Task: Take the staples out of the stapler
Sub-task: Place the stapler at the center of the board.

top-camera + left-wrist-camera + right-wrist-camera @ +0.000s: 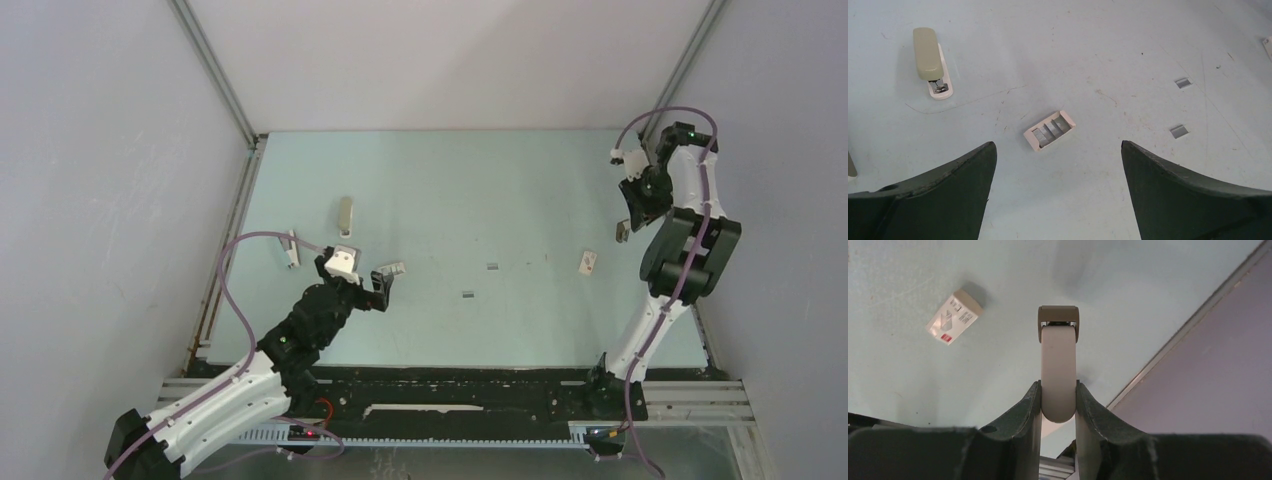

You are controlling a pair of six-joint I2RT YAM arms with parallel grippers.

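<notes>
The table beyond the white printed box is bare, so my right gripper will next carry the stapler left in the top view and down there.
My right gripper (pixel 1058 390) is shut on a beige stapler (pixel 1058 360) and holds it above the table near the right wall; both also show in the top view (pixel 622 232). Two short grey staple strips (pixel 491 266) (pixel 467 294) lie on the table's middle, also in the left wrist view (pixel 1178 131) (pixel 1183 82). My left gripper (pixel 1058 145) is open and empty, just short of a small open tray (pixel 1049 130) with grey staple blocks in it. It also shows in the top view (pixel 383 290).
A second beige stapler (pixel 930 62) lies closed at the back left. A small white printed box (pixel 954 316) lies on the table near the right gripper. Another pale object (pixel 291 248) lies near the left wall. A metal rail (pixel 1193 325) edges the table at right.
</notes>
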